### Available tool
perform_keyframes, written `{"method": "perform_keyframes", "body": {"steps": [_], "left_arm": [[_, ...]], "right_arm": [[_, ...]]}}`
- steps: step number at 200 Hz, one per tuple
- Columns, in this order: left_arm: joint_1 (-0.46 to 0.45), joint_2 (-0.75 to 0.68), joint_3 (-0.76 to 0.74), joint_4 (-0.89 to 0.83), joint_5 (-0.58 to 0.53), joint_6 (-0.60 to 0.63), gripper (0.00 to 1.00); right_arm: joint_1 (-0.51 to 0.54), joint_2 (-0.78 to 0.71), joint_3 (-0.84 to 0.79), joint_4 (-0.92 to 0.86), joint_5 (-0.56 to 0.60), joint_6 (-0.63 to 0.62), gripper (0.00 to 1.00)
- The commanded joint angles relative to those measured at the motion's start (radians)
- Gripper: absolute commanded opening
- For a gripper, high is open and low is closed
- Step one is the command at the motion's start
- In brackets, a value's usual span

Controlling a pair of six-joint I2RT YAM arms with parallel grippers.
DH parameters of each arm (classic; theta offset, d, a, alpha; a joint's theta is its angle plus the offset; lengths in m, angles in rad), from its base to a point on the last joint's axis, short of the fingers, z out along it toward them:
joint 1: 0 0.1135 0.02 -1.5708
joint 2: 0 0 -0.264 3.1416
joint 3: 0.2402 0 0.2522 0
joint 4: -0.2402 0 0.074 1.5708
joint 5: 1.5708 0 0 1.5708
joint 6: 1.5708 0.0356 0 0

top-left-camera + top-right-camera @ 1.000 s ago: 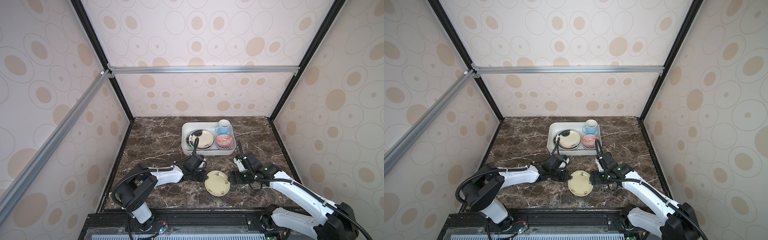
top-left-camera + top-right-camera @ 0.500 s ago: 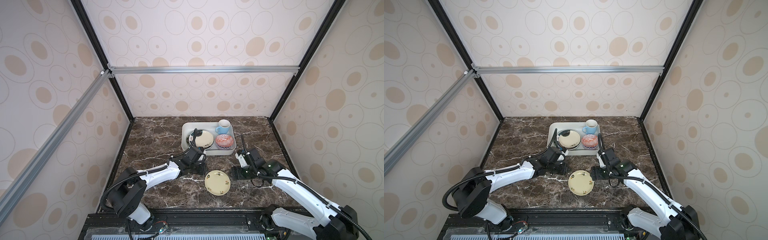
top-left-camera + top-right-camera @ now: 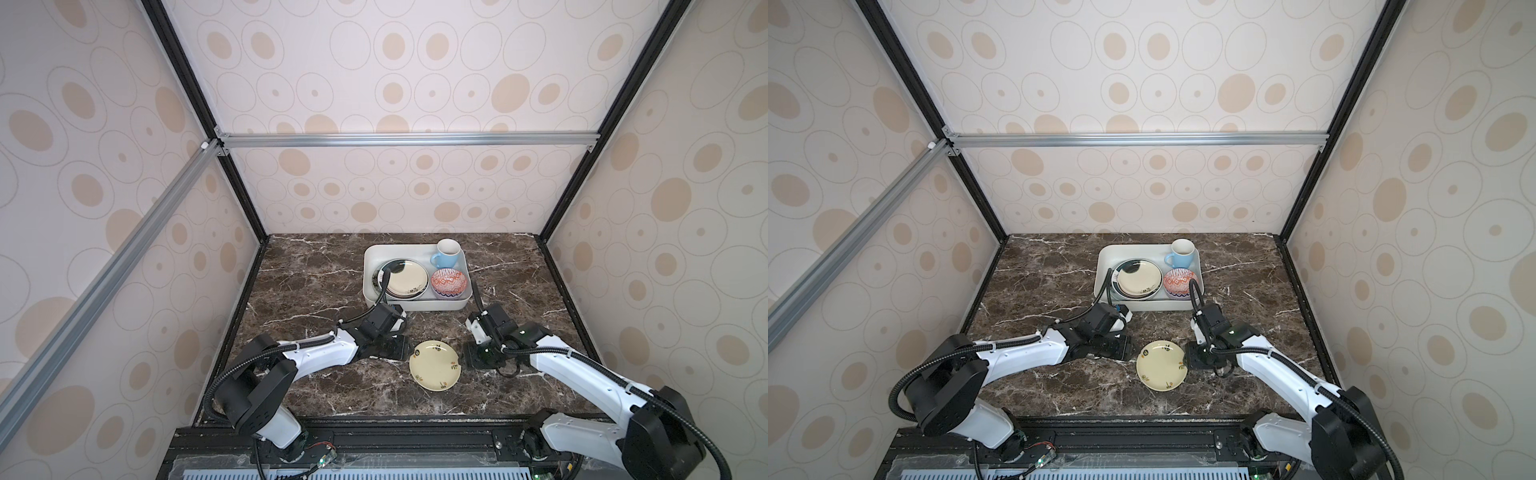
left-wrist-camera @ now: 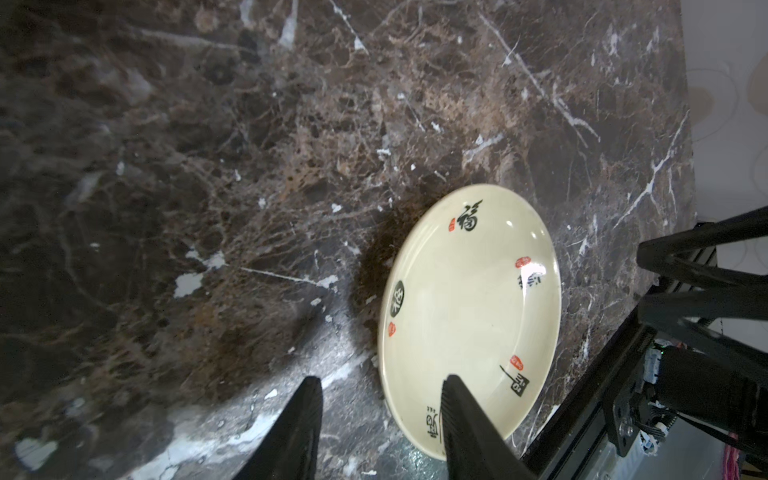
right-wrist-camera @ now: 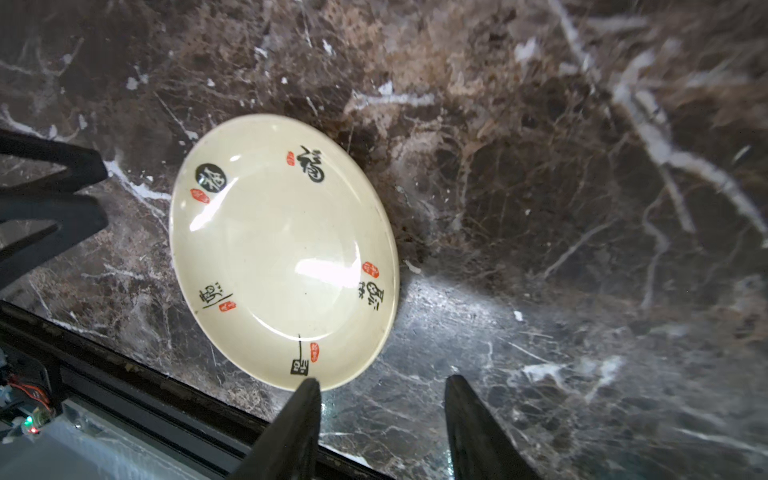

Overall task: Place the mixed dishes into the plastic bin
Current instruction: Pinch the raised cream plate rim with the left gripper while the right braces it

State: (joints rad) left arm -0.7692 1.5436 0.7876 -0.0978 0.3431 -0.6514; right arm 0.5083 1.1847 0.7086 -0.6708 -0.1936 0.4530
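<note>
I need to lower my left gripper next and ease it toward the small cream plate, onto the plate's closest rim [image 3: 411, 365] [image 4: 383, 369], which already runs between the open fingers.
A small cream plate [image 3: 435, 365] [image 3: 1162, 365] with black and red marks lies flat on the marble near the front. My left gripper [image 3: 395, 349] [image 4: 380, 390] is open at its left edge, one finger [image 4: 457, 415] over the plate's inside and the other on the bare table. On the plate's right side my right gripper [image 3: 471, 360] [image 5: 382, 390] is open, one fingertip [image 5: 307, 399] at the rim. Neither holds anything. The plastic bin [image 3: 428, 306] [image 3: 1154, 306] behind holds stacked plates [image 3: 405, 277], a red-patterned bowl [image 3: 448, 283] and a light-blue mug [image 3: 446, 253].
Just beside the plate in both wrist views runs the table's front edge with its black rail [image 5: 124, 382]. Patterned walls and black frame posts [image 3: 552, 216] close in the table on three sides. Cables loop up from both wrists in front of the bin.
My left gripper rose a little and shifted slightly sideways beside the plate, its jaws opening wider. The right gripper's jaws have narrowed. The plate has not moved.
</note>
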Motion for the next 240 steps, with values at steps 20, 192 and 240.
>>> {"method": "perform_keyframes", "body": {"steps": [20, 192, 240], "left_arm": [[0.007, 0.008, -0.027, 0.069, 0.045, -0.021, 0.49], [-0.008, 0.064, -0.088, 0.156, 0.122, -0.037, 0.48], [-0.012, 0.097, -0.071, 0.168, 0.122, -0.039, 0.48]], "right_arm": [[-0.005, 0.047, -0.024, 0.068, -0.031, 0.014, 0.45], [0.010, 0.237, -0.030, 0.185, -0.092, 0.030, 0.21], [0.012, 0.251, -0.014, 0.190, -0.109, 0.022, 0.19]]}}
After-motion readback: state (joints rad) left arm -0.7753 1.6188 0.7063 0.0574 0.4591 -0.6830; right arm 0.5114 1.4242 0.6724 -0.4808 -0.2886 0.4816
